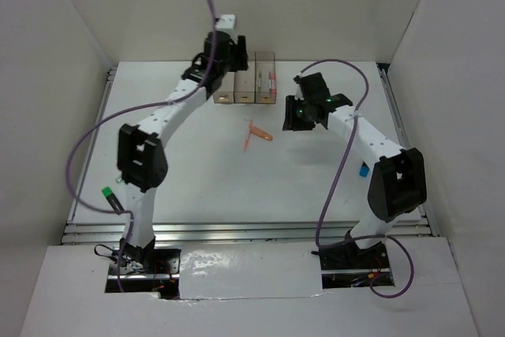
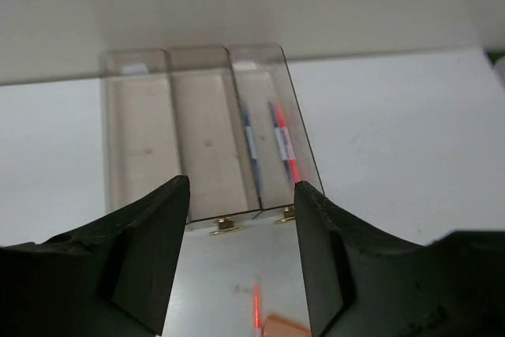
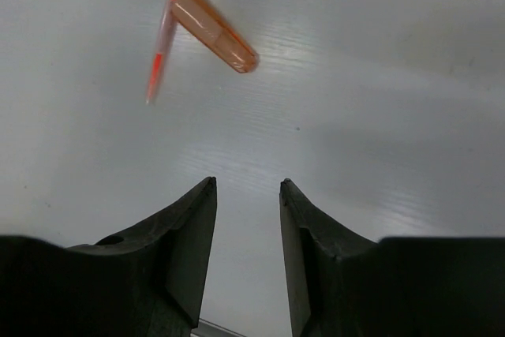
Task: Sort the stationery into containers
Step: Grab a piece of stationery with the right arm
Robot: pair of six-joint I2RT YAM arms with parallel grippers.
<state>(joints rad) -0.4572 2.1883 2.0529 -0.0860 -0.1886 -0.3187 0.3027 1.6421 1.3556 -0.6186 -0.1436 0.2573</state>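
Note:
I need to move my right gripper to the left in the top view next and down onto the thin orange pen's near end (image 3: 152,91), because it is below, beyond the stubby marker (image 3: 215,31).
The containers (image 1: 246,84) are three translucent bins in a row at the back of the table. In the left wrist view the right bin (image 2: 264,84) holds two blue-grey pens (image 2: 251,144) and a pink-red pen (image 2: 284,144); the left and middle bins look empty. My left gripper (image 2: 242,187) hovers open just in front of the bins, nothing between its fingers. A thin orange pen (image 3: 166,29) and a stubby orange marker (image 3: 215,31) lie crossed on the table (image 1: 256,136). My right gripper (image 3: 248,183) is open and empty, short of them, on their right (image 1: 290,116).
White walls enclose the table on three sides. The bins stand close to the back wall. A purple cable loops off each arm. The white tabletop (image 1: 221,187) lies between the orange pens and the arm bases.

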